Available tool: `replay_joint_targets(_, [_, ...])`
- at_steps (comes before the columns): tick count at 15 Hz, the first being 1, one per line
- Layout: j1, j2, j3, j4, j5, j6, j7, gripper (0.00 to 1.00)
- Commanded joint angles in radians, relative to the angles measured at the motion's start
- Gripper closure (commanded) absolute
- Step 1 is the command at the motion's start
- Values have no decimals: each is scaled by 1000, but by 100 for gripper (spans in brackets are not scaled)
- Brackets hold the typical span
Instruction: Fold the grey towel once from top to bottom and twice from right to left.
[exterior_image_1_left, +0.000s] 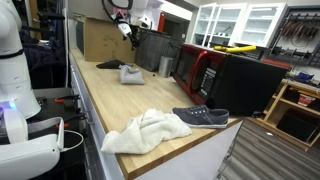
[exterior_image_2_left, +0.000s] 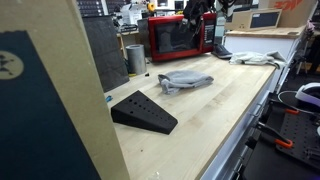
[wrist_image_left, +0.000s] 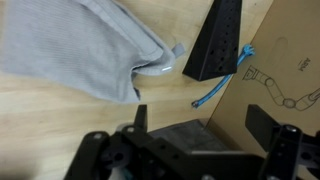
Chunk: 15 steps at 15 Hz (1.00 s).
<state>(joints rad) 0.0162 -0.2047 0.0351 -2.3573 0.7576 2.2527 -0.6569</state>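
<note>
My gripper lowers away from the black wedge next, onto the grey towel's end nearest the white cloth, since it still hangs high beside the towel.
The grey towel (exterior_image_1_left: 130, 73) lies crumpled in a loose heap on the wooden table (exterior_image_1_left: 110, 100), far down it. It also shows in an exterior view (exterior_image_2_left: 185, 80) and at the upper left of the wrist view (wrist_image_left: 80, 45). My gripper (wrist_image_left: 200, 125) is open and empty. It hangs high above the table, beside the towel and not touching it. In an exterior view the gripper (exterior_image_1_left: 127, 31) is up above the towel, near the cardboard box. In an exterior view (exterior_image_2_left: 193, 14) it is only partly seen at the top edge.
A black wedge (exterior_image_2_left: 143, 112) stands on the table near the towel, also in the wrist view (wrist_image_left: 220, 40), with a blue cord (wrist_image_left: 225, 80) beside it. A red microwave (exterior_image_2_left: 180, 38), a metal cup (exterior_image_2_left: 135, 58), a white cloth (exterior_image_1_left: 145, 130) and a grey shoe (exterior_image_1_left: 200, 116) are also on the table.
</note>
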Motion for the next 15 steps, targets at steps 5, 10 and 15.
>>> replay_joint_targets(5, [-44, 72, -113, -48, -33, 215, 85, 0])
replay_joint_targets(10, [-40, 189, -105, -41, -35, 273, 182, 0])
replay_joint_targets(15, [-55, 258, -91, -46, -90, 291, 291, 0])
